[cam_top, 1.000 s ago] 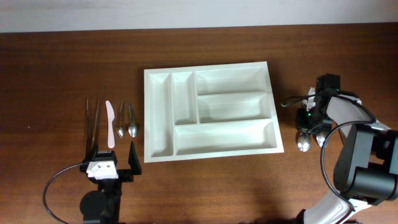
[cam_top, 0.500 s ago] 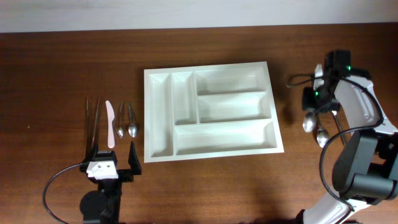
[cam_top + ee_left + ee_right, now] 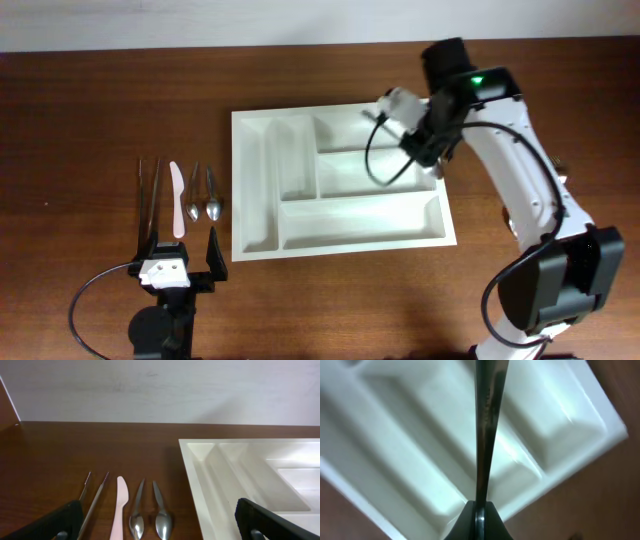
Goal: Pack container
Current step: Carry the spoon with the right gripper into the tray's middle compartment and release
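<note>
The piece hangs at a slant across the tray's dividers. My right gripper will turn it toward the tray's middle and then lower it into the tray's empty middle horizontal section (image 3: 373, 174) (image 3: 454, 424).
The container, a white five-compartment cutlery tray (image 3: 240, 180), lies at the table's middle; it also shows in the left wrist view (image 3: 200, 475) and the right wrist view (image 3: 420, 435). My right gripper (image 3: 436, 160) hangs over the tray's right side, above the upper horizontal compartments. In the right wrist view it (image 3: 480, 507) is shut on the thin handle of a metal cutlery piece (image 3: 485, 420); the piece's head is out of view. My left gripper (image 3: 181, 250) is open and empty near the front left, just in front of the loose cutlery (image 3: 160, 525).
Left of the tray lie two thin dark sticks (image 3: 148, 200), a pale pink knife (image 3: 177, 200) and two metal spoons (image 3: 202, 195), side by side. They also show in the left wrist view, spoons (image 3: 147, 520) nearest the tray. A pale wall runs behind the table.
My right arm has swung from the table's right edge left and back to above the tray, carrying the metal piece. The left arm has not moved.
</note>
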`<state>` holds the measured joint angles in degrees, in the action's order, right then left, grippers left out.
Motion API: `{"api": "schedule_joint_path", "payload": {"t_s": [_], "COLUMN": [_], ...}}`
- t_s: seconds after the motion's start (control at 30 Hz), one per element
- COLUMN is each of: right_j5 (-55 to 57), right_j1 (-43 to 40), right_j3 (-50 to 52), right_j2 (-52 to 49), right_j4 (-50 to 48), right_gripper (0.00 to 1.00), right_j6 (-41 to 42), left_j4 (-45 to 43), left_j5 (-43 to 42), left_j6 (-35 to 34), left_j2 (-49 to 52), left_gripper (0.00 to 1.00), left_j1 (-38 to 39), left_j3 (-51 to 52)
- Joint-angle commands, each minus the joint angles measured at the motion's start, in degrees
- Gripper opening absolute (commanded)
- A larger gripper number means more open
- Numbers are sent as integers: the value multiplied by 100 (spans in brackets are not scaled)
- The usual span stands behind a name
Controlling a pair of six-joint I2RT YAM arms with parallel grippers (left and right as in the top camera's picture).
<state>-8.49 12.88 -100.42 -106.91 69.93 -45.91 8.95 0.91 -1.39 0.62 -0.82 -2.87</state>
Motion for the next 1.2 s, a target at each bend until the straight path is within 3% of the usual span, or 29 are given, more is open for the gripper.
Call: {"api": "schedule_joint_path", "payload": {"t_s": [0.0, 0.13, 0.37, 0.6, 0.83, 0.87, 0.93, 1.03, 1.17], "right_j5": [-293, -420, -455, -461, -444, -442, -439, -442, -328], "right_j1": [273, 415, 387, 387, 321, 317, 315, 313, 260], "right_j3": [-92, -90, -83, -83, -83, -83, -85, -105, -518], "right_j2": [133, 87, -321, -1163, -1735, -1735, -1711, -1670, -1432], "right_j4": [42, 17, -31, -190, -693, -719, -737, -719, -507], "right_gripper": [4, 4, 4, 4, 4, 19, 34, 44, 62], "right_j6": [-1801, -2813, -3038, -2964, -1982, -1956, -1958, -1921, -922], "left_j4": [-20, -20, -20, -20, -20, -20, -20, -20, -20], "left_j5": [39, 39, 39, 39, 39, 39, 39, 39, 39], "left_j6": [-55, -55, -55, -55, -55, -55, -55, -55, -55], "left_j2": [-22, -22, -22, -22, -22, -24, -24, -22, -22], "left_gripper": [99, 99, 99, 99, 99, 99, 99, 99, 99], "left_j1": [2, 2, 2, 2, 2, 2, 2, 2, 2], "left_j3": [42, 42, 42, 44, 42, 42, 42, 42, 42]}}
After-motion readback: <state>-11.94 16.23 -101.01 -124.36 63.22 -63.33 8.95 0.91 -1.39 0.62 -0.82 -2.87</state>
